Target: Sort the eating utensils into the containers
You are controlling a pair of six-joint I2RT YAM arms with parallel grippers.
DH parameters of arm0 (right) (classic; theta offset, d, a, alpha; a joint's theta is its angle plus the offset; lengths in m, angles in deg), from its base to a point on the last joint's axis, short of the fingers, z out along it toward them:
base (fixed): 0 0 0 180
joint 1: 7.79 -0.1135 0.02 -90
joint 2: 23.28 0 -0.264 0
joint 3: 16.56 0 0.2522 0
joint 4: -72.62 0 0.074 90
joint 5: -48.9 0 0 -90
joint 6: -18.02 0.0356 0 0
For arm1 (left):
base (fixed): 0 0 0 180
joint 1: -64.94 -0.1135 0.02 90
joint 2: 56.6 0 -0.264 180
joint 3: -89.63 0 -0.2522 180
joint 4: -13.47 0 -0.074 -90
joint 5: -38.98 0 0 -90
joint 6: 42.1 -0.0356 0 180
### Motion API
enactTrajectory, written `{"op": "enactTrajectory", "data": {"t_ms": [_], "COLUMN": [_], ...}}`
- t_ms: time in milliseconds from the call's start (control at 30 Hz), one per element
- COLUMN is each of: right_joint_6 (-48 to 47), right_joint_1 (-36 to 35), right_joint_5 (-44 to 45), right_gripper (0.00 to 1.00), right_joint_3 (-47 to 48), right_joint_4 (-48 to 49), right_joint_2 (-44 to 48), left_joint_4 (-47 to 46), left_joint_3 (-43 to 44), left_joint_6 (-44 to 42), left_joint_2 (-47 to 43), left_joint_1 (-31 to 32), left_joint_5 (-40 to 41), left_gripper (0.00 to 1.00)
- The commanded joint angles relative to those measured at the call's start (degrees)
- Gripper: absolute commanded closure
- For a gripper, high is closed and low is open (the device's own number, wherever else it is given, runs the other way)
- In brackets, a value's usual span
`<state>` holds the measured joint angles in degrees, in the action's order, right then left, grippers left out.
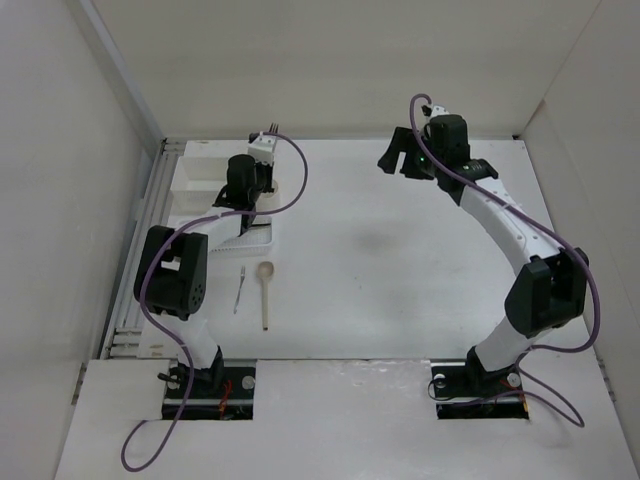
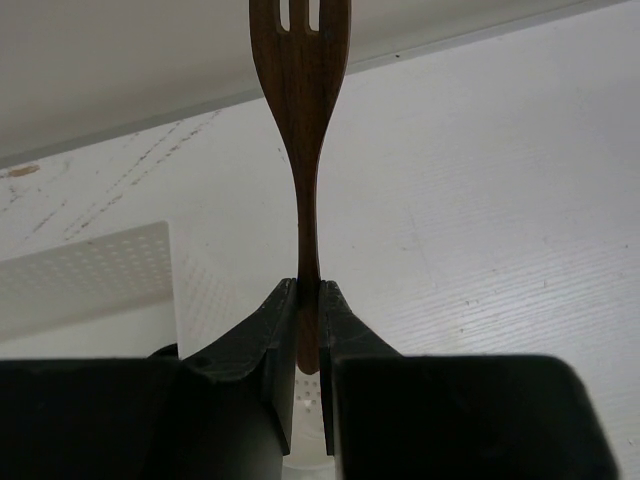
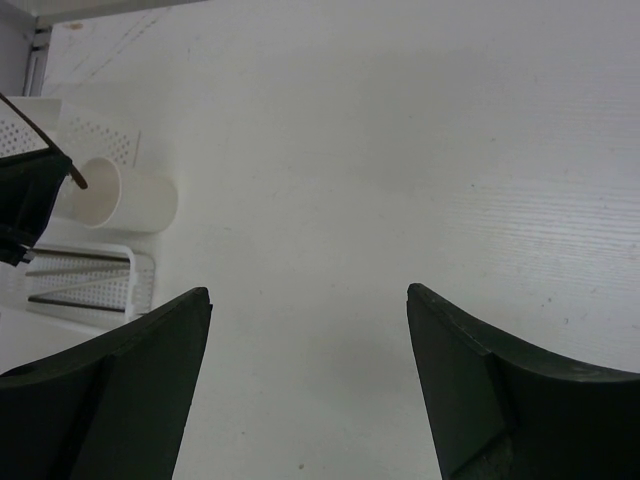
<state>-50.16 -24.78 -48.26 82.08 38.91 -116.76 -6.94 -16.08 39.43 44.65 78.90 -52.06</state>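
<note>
The fork's lower end is only at the small round cup's opening, so my left gripper will next tip downward and lower the fork over the cup's opening to release it.
My left gripper is shut on the handle end of a brown wooden fork, held upright with the tines up. In the right wrist view the fork's lower end sits at the mouth of the small round cup. The ribbed tray lies just in front of it and holds dark chopsticks. The rectangular box stands to the left. A thin metal fork and a pale wooden spoon lie on the table nearer the arms. My right gripper is open and empty at the back centre.
The white table is walled on the left, the back and the right. A metal rail runs along its left edge. The left arm's cable loops over the containers.
</note>
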Motion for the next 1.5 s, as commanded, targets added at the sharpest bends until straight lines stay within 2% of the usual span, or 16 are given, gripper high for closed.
{"op": "enactTrajectory", "data": {"t_ms": [0, 233, 400, 567, 767, 1233, 1467], "right_joint_6": [-1.3, -1.3, -1.3, -1.8, -1.8, -1.8, -1.8], "right_joint_1": [0.7, 1.3, 1.9, 2.4, 2.4, 2.4, 2.4], "right_joint_5": [-0.7, 1.1, 2.1, 2.7, 3.8, 4.9, 4.9], "right_gripper": [0.16, 0.17, 0.17, 0.17, 0.17, 0.17, 0.17], "right_joint_3": [2.9, 3.0, 0.9, 0.9, -0.2, -0.2, -0.2], "right_joint_4": [0.0, -0.6, -0.1, -0.6, -1.7, -2.2, -2.2], "right_joint_2": [0.3, 2.4, 3.7, 4.9, 5.9, 6.5, 6.5], "left_joint_4": [-3.5, 10.9, 16.9, 15.6, 19.1, 21.7, 21.7], "left_joint_3": [0.6, 4.3, 9.4, 8.8, 10.3, 12.8, 10.2], "left_joint_6": [1.8, 2.0, 4.8, 4.8, 6.8, 7.9, 6.1], "left_joint_2": [-0.4, -1.1, 1.9, 3.1, 4.5, 6.2, 6.2], "left_joint_1": [-0.9, -0.4, -0.4, 0.1, 0.1, 0.1, 0.1], "left_joint_5": [-2.6, -1.9, -0.4, 1.3, 4.0, 5.3, 5.8], "left_gripper": [1.0, 1.0, 1.0, 1.0, 1.0, 1.0, 0.71]}}
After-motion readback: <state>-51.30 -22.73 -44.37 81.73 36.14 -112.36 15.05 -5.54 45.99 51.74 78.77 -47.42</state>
